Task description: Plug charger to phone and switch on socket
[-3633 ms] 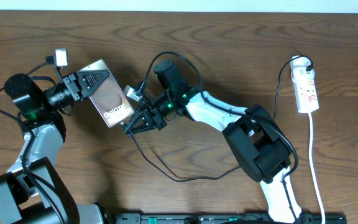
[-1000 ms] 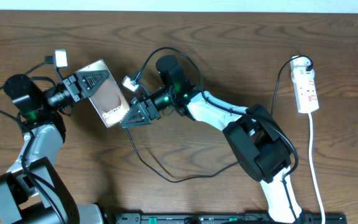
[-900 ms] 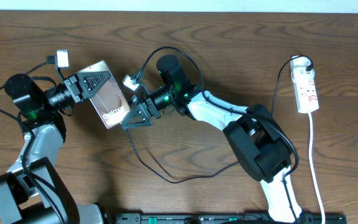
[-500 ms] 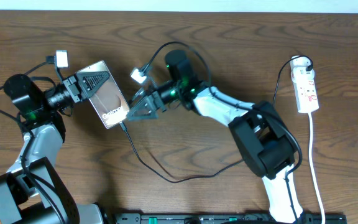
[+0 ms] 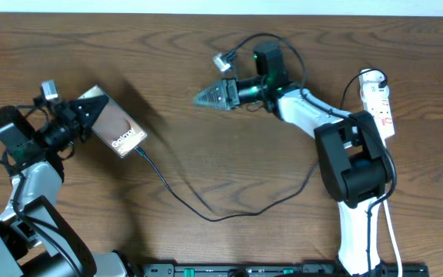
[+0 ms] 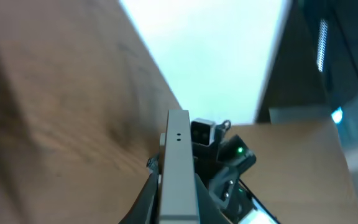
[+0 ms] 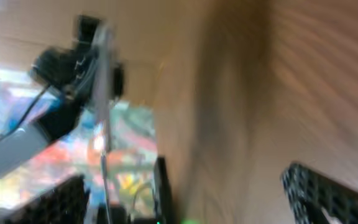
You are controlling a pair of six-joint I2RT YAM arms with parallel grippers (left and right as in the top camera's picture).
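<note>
The phone goes down and back onto the bare tabletop next, where my left gripper releases it, since the cable already meets the phone's lower end.
My left gripper point(image 5: 89, 117) is shut on the top end of the phone point(image 5: 118, 133) and holds it tilted at the table's left. In the left wrist view the phone point(image 6: 178, 163) shows edge-on, silver-grey, between my fingers point(image 6: 148, 194). The charger point(image 5: 206, 218), a thin black cable, meets the phone's lower end, sags across the table and runs right toward the socket point(image 5: 380, 106). My right gripper point(image 5: 202, 98) hangs open and empty over the middle, apart from the cable. The blurred right wrist view shows wide-apart fingers point(image 7: 328, 190) and the distant phone point(image 7: 101, 68).
The white power strip lies at the far right edge, and its white cord point(image 5: 391, 208) trails down toward the front. The right arm's white links point(image 5: 306, 115) stretch between the strip and the table's middle. A black bar point(image 5: 268, 269) runs along the front edge.
My right gripper opened, left the cable at the phone's lower end and drew back rightward. My left gripper carried the phone further left, with the cable trailing from it.
</note>
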